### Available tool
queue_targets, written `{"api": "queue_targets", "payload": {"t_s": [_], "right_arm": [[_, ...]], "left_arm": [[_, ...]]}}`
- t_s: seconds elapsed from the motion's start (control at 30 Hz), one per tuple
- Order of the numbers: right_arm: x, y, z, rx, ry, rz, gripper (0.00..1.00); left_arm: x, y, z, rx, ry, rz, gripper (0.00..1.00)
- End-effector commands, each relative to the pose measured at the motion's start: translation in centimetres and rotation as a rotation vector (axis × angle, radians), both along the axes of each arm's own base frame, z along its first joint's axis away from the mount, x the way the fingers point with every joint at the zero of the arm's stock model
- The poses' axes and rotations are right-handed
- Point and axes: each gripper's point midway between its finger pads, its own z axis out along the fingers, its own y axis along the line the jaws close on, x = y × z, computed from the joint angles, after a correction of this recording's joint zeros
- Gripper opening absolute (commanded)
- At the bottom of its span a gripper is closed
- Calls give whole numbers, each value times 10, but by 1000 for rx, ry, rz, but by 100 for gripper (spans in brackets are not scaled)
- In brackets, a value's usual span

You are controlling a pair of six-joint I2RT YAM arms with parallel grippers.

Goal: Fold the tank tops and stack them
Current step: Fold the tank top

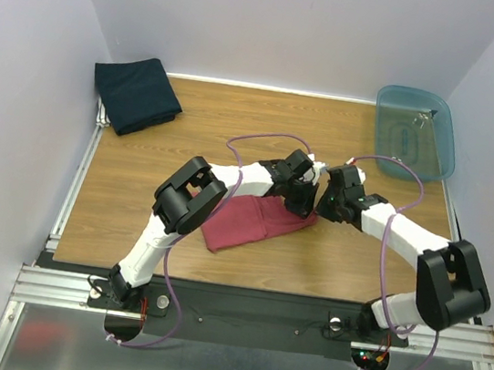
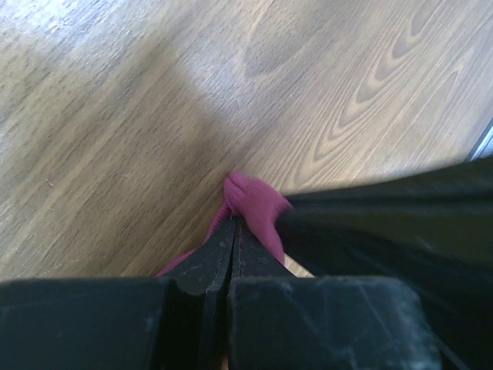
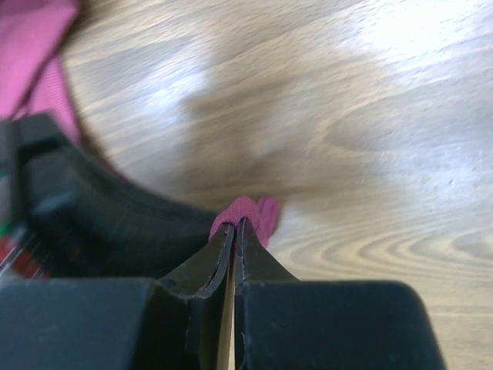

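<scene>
The maroon tank top still lies bunched and partly folded, so the robot's right gripper will pull the strap end outward and let it go on the bare wood beyond.
The maroon tank top (image 1: 246,222) lies partly folded on the wooden table, in the middle near the front. My left gripper (image 1: 300,204) is shut on its right end; in the left wrist view a bunch of maroon cloth (image 2: 254,202) sticks out past the closed fingertips of that gripper (image 2: 233,221). My right gripper (image 1: 322,201) sits right beside it, shut on the same end. A small fold of maroon cloth (image 3: 250,210) shows at the tips of the right gripper (image 3: 236,225). The navy tank top (image 1: 136,93) lies folded at the far left corner.
A translucent blue plastic tub (image 1: 415,133) stands at the far right corner. Purple cables loop above both forearms. Metal rails run along the table's left edge (image 1: 72,188) and front. White walls close in the back and sides.
</scene>
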Motion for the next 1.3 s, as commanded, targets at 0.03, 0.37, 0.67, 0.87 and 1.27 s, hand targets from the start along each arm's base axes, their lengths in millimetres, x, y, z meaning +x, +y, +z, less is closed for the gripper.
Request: {"api": "queue_targets", "payload": {"t_s": [0.03, 0.37, 0.67, 0.87, 1.27], "right_arm": [[23, -4, 1, -62, -31, -41, 0], [36, -4, -1, -91, -32, -53, 0], [46, -1, 2, -96, -41, -60, 0], [53, 7, 18, -70, -71, -29, 0], [65, 9, 4, -106, -38, -32, 1]], "left_arm": [[3, 2, 7, 11, -20, 5, 0], [30, 22, 40, -31, -63, 129, 26], [47, 41, 79, -100, -114, 215, 35], [54, 68, 80, -65, -133, 318, 34], [22, 131, 65, 21, -124, 488, 22]]}}
